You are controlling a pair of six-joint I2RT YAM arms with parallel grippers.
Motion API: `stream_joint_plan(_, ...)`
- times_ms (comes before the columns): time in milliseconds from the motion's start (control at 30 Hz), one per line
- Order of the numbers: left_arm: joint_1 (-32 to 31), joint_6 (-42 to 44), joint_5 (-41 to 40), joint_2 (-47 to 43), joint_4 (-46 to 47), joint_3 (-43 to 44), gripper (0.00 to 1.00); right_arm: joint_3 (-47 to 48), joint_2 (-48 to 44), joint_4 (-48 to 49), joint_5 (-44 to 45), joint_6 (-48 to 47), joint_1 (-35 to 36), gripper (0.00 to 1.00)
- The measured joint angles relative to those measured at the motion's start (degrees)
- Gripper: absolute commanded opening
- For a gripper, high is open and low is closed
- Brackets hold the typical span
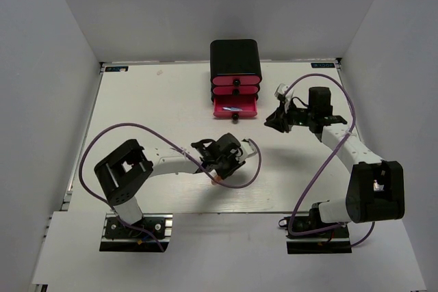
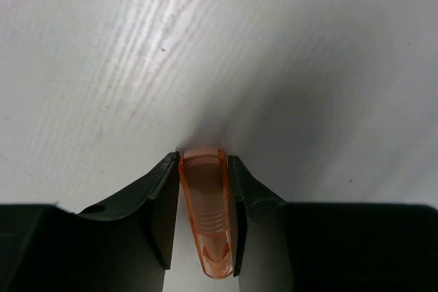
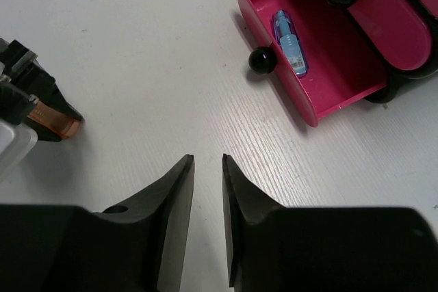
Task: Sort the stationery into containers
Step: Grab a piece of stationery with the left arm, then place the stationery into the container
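Observation:
My left gripper lifts the orange piece (image 1: pixel 216 181) next and carries it outward over the open bottom pink drawer (image 1: pixel 235 106). That pulled-out drawer already holds the blue marker.
An orange translucent capsule-like piece (image 2: pixel 205 203) lies on the white table between the fingers of my left gripper (image 2: pixel 203 158), and both fingers press against its sides. From above, that gripper (image 1: pixel 216 177) is low at the table's middle front, with the orange piece (image 1: pixel 216 181) at its tips. The black cabinet (image 1: pixel 235 56) stands at the back. Its bottom pink drawer (image 1: pixel 235 106) is pulled out, and a blue marker (image 3: pixel 289 42) lies inside it. My right gripper (image 3: pixel 207 162) hovers right of the drawer with a narrow gap and nothing between its fingers.
The two upper pink drawers (image 1: pixel 235 81) are pushed in. The open drawer's black knob (image 3: pixel 261 60) juts toward the table's front. White walls close in the table on three sides. My left gripper with the orange piece (image 3: pixel 58 121) shows at the left edge of the right wrist view.

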Motion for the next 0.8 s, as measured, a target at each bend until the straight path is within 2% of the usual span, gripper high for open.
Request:
stream_joint_plan(233,1.99,-2.47,-1.95,0.35,-0.20,8.57,0.05,-0.52,-0.96,0.37,0.04,0.09,-0.68,0.31)
stream_joint_plan(433,6.27,-2.16,-4.92,2.99,4.24,18.32,0.05,-1.97,-1.86,0.39,0.13,0.09,-1.31,0.31)
stream_joint_plan(667,11.58,4.70,-5.05,10.16,8.57,26.10,0.05,-2.84,-2.43,0.59,0.24,0.04,-2.03,0.31)
stream_joint_plan(800,13.92,12.22,-1.92,13.18,9.40,28.74,0.05,-2.89,-2.56,0.63,0.24,-0.15,-2.40,0.32)
